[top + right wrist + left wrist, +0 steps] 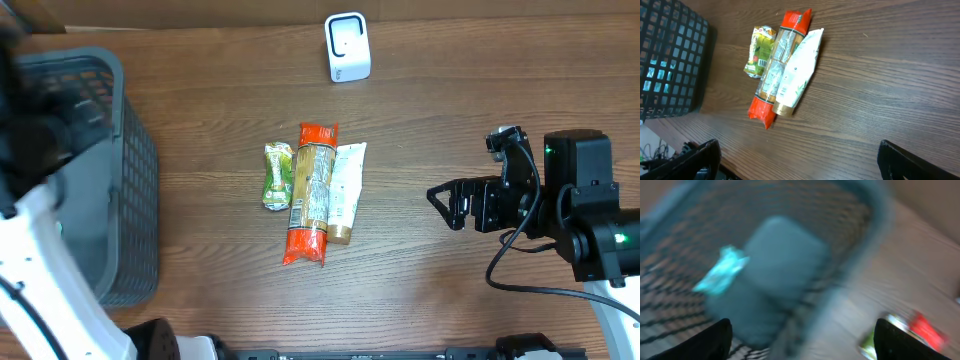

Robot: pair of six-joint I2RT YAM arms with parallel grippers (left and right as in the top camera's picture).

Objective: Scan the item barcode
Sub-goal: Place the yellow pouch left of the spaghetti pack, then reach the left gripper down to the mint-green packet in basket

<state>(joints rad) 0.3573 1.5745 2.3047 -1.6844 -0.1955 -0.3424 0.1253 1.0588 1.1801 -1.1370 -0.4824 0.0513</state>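
The pale green packet point(722, 271) lies deep beside the basket's mesh side. My left gripper needs to go from over the basket's rim down into the basket and back onto the packet next.
Three items lie together mid-table: a green packet point(277, 176), a long packet with red ends point(311, 193) and a white tube point(347, 190). The right wrist view shows the same green packet point(760, 57), red-ended packet point(780, 70) and tube point(797, 70). A white scanner point(347, 47) stands at the far edge. My right gripper point(443, 208) hovers right of the items, open and empty, also shown in its wrist view point(800, 160). My left gripper point(802, 340) is open over the basket's rim, holding nothing; its view is blurred by motion.
A dark mesh basket point(110, 200) fills the left side of the table. Inside it, the left wrist view shows a single light teal packet point(722, 270). My white left arm point(40, 260) crosses the basket's near side.
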